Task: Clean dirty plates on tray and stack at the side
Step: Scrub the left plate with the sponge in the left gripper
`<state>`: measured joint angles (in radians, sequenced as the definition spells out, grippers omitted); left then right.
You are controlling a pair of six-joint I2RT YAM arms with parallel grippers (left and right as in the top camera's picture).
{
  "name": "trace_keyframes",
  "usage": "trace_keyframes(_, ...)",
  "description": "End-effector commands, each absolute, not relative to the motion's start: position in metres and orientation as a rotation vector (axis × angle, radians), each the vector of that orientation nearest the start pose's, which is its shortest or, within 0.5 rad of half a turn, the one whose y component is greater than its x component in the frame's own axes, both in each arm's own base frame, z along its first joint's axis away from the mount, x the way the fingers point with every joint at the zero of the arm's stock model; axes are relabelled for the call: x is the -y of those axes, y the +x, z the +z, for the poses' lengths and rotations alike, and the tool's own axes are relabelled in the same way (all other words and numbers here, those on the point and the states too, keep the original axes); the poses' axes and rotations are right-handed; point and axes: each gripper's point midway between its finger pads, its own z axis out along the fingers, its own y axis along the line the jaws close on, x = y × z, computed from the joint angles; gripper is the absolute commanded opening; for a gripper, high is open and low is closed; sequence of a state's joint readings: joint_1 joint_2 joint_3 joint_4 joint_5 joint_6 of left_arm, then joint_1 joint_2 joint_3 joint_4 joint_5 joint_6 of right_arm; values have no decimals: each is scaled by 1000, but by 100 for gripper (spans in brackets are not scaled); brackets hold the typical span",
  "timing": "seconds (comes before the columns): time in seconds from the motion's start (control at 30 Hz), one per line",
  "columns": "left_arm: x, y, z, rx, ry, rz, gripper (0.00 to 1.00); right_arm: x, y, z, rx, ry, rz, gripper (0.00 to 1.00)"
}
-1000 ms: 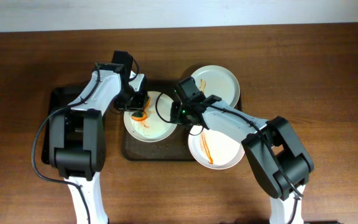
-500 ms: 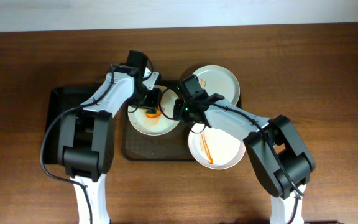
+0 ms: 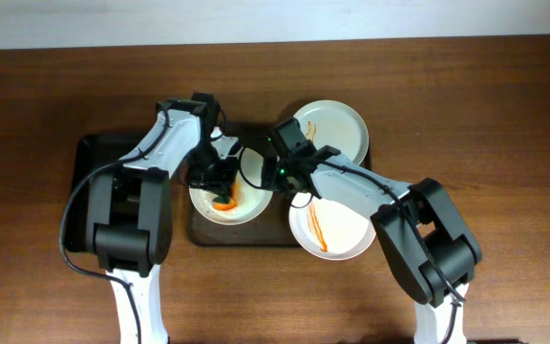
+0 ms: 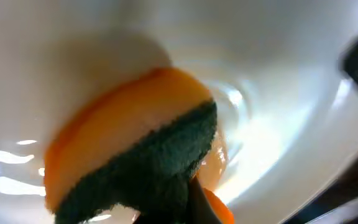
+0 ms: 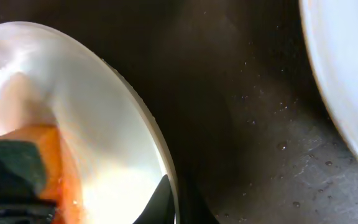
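Next, the right gripper raises and tilts the plate, as orange sauce still smears it, then lowers it onto the dark tray and releases the plate's rim.
A white plate (image 3: 246, 203) smeared with orange sauce sits at the left of the dark tray (image 3: 208, 232). My left gripper (image 3: 220, 186) is shut on an orange and green sponge (image 3: 223, 202), pressed onto that plate; the plate fills most of the left wrist view (image 4: 135, 149). My right gripper (image 3: 273, 175) is shut on the plate's right rim (image 5: 163, 163), one finger on each side. A second dirty plate (image 3: 337, 229) lies at the tray's front right and a third (image 3: 342, 126) at the back right.
A black tray (image 3: 89, 153) lies left of the dark tray, mostly under my left arm. Brown wooden table (image 3: 504, 115) surrounds both trays. The wet tray floor (image 5: 266, 112) shows in the right wrist view.
My left gripper has swept the sponge across the plate, from its left side to the back and then down toward the front. My right gripper has stayed on the rim.
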<state>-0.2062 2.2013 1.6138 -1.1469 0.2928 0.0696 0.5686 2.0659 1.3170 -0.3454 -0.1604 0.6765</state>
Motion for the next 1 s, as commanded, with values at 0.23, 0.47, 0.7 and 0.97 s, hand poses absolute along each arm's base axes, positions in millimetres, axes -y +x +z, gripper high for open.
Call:
trace_keyframes(0.23, 46, 397, -25, -3047, -525, 404, 0, -274, 384, -6, -2816, 127, 540, 4)
trace_keyframes(0.47, 101, 331, -18, -3452, 125, -173, 0, -274, 384, -6, -2818, 127, 541, 4)
trace_keyframes(0.7, 134, 386, -24, -3215, -2, -421, 0, -273, 382, -7, -2825, 127, 539, 4)
trace_keyframes(0.97, 95, 472, 87, -2956, -101, 6, 0, -273, 382, -7, -2828, 128, 537, 4)
